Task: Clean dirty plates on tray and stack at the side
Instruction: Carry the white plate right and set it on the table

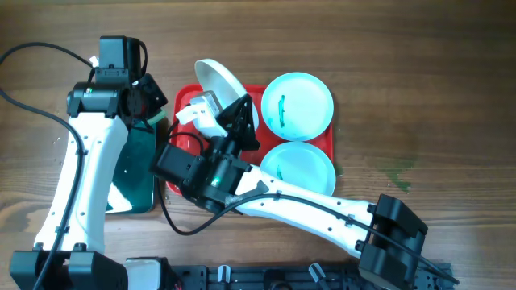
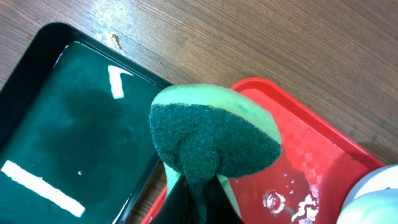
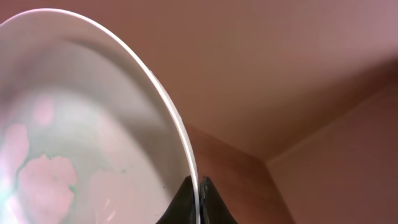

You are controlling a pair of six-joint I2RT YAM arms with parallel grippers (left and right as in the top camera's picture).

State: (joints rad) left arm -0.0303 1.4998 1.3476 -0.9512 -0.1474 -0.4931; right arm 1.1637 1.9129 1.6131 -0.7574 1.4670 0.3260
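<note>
The table beside the tray has open space. My right gripper should next swing the white plate [image 1: 219,82] past the turquoise plates, turn it flat and lower it there.
My right gripper [image 1: 239,109] is shut on the rim of the white plate [image 1: 219,82] and holds it tilted on edge above the left part of the red tray [image 1: 184,98]. In the right wrist view the white plate [image 3: 81,124] fills the left, its rim pinched between the fingers [image 3: 200,186]. My left gripper [image 1: 153,109] is shut on a green sponge [image 2: 214,134] at the tray's left rim [image 2: 292,106]. Two pale turquoise plates lie on the tray: the far one [image 1: 298,103] bears a dark teal smear, and the near one [image 1: 300,167] is partly under my right arm.
A black basin with green inside [image 1: 135,173] lies left of the tray and also shows in the left wrist view [image 2: 74,124]. Water drops lie on the tray floor [image 2: 280,199]. The wooden table [image 1: 435,97] extends to the right.
</note>
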